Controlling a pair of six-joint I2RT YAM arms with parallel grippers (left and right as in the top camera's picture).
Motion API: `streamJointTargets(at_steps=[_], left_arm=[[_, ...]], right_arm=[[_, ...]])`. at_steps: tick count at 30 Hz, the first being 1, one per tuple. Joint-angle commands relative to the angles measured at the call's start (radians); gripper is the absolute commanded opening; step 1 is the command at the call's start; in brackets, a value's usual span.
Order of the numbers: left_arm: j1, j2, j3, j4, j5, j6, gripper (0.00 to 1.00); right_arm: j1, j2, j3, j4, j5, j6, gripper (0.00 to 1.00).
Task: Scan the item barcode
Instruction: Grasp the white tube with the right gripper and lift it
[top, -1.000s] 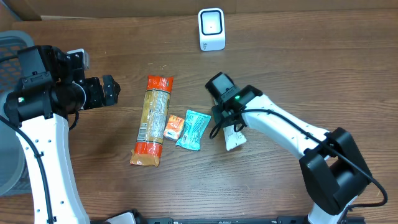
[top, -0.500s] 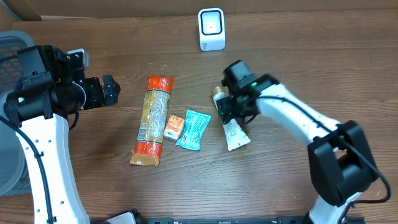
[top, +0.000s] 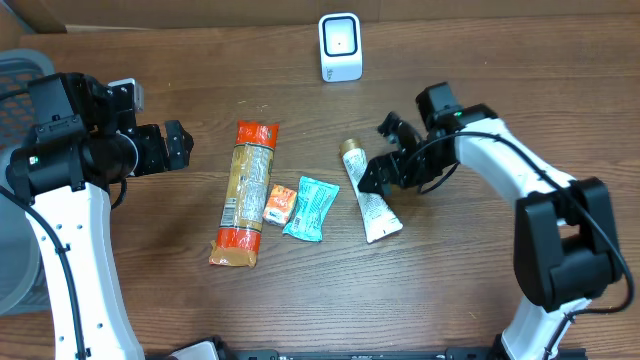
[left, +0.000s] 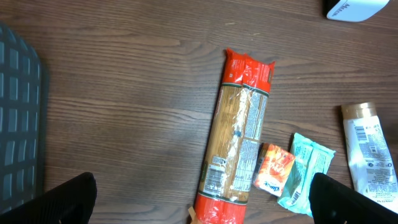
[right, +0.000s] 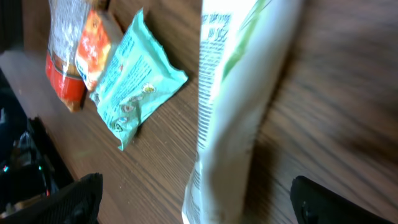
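Observation:
My right gripper comes down onto the middle of the white tube next and closes across it, since its wide-spread fingers already stand on either side of the tube's body.
The item, a white tube (top: 372, 208) with a gold cap, lies flat on the wooden table. My right gripper (top: 382, 154) hovers open just to its right and holds nothing. In the right wrist view the tube (right: 229, 106) runs between the wide-spread fingers of that gripper (right: 199, 202). The white scanner (top: 340, 46) stands at the back of the table. My left gripper (top: 176, 146) is open and empty at the far left, well away from the items. In the left wrist view the gripper (left: 202, 205) has its fingers spread wide.
A long pasta packet (top: 246, 192), a small orange packet (top: 279, 204) and a teal packet (top: 311, 208) lie left of the tube. A grey basket (top: 22, 68) sits at the table's left edge.
My right gripper opened and let go of the tube. It then swung right and toward the back. The tube now lies on the table. The left arm has not moved.

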Motion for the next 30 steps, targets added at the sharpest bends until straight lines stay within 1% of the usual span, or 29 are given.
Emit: streamJointTargets(at_steps=[1,4,6,7,9,10,12,14,16,17,21,25,30], left_arm=[[-0.005,-0.017,0.019,0.000,0.012,0.023,1.00],[-0.005,-0.017,0.019,0.000,0.012,0.023,1.00],[-0.005,-0.017,0.019,0.000,0.012,0.023,1.00],[-0.005,-0.017,0.019,0.000,0.012,0.023,1.00],[-0.005,-0.017,0.019,0.000,0.012,0.023,1.00],[-0.005,-0.017,0.019,0.000,0.012,0.023,1.00],[-0.005,-0.017,0.019,0.000,0.012,0.023,1.00],[-0.005,-0.017,0.019,0.000,0.012,0.023,1.00],[-0.005,-0.017,0.019,0.000,0.012,0.023,1.00],[-0.005,-0.017,0.019,0.000,0.012,0.023,1.00],[-0.005,-0.017,0.019,0.000,0.012,0.023,1.00],[-0.005,-0.017,0.019,0.000,0.012,0.023,1.00],[-0.005,-0.017,0.019,0.000,0.012,0.023,1.00]], right_arm=[[0.028,0.045,-0.031,0.024,-0.052,-0.060,0.97],[0.030,0.078,-0.037,0.038,-0.046,-0.060,0.95],[0.030,0.097,-0.037,0.043,-0.047,-0.060,0.91],[0.030,0.108,-0.037,0.045,-0.047,-0.060,0.87],[0.030,0.119,-0.037,0.044,-0.047,-0.060,0.76],[0.030,0.122,-0.037,0.044,-0.047,-0.060,0.65],[0.029,0.123,-0.037,0.043,-0.047,-0.060,0.48],[0.028,0.123,-0.037,0.042,-0.046,-0.060,0.27],[0.028,0.123,-0.037,0.041,-0.046,-0.060,0.09],[0.028,0.123,-0.036,0.040,-0.046,-0.059,0.04],[0.017,0.122,-0.022,0.013,-0.069,-0.055,0.04],[-0.007,0.116,0.027,-0.058,-0.131,-0.055,0.04],[-0.022,0.072,0.068,-0.095,-0.151,-0.051,0.04]])
